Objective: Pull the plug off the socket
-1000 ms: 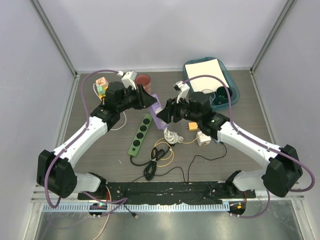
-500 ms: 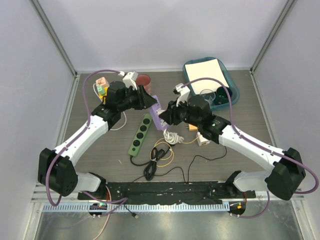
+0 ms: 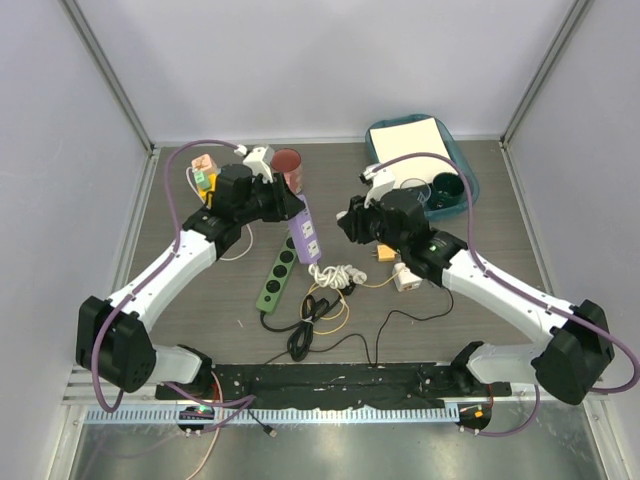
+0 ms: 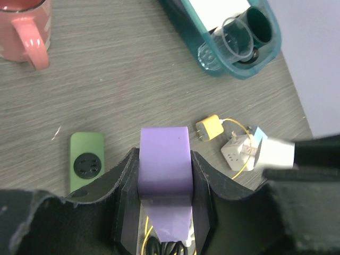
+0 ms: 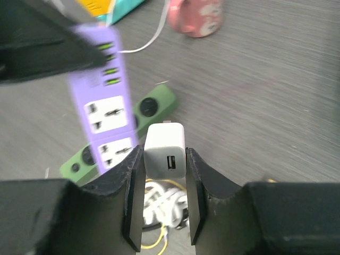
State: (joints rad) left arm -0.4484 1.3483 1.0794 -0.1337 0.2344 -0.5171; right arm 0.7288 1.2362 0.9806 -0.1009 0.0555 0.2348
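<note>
My right gripper is going to lower the plug away from the purple socket strip first, to get it to the empty table (image 3: 358, 248) (image 5: 240, 153) beside the yellow cube.
My left gripper (image 3: 290, 208) is shut on the top end of a purple socket strip (image 3: 305, 232), held off the table; its jaws clamp the strip's sides in the left wrist view (image 4: 164, 159). My right gripper (image 3: 350, 222) is shut on the plug (image 5: 166, 150), a small white boxy adapter with a USB port. The plug is free of the purple strip (image 5: 103, 101), a short gap to its right. It also shows in the left wrist view (image 4: 277, 154). The long green power strip (image 3: 280, 270) lies flat on the table below, its round black outlets empty.
A pink mug (image 3: 287, 162) stands behind the left gripper. A teal tray (image 3: 470, 180) with cups sits at the back right. A yellow cube (image 3: 381, 255), a white adapter (image 3: 405, 277), a white cord coil (image 3: 338, 275) and black cords (image 3: 310, 325) lie mid-table.
The right gripper has drawn back to the right with the white plug, which has come apart from the purple strip. The left gripper still holds the strip, now swung more toward the near side.
</note>
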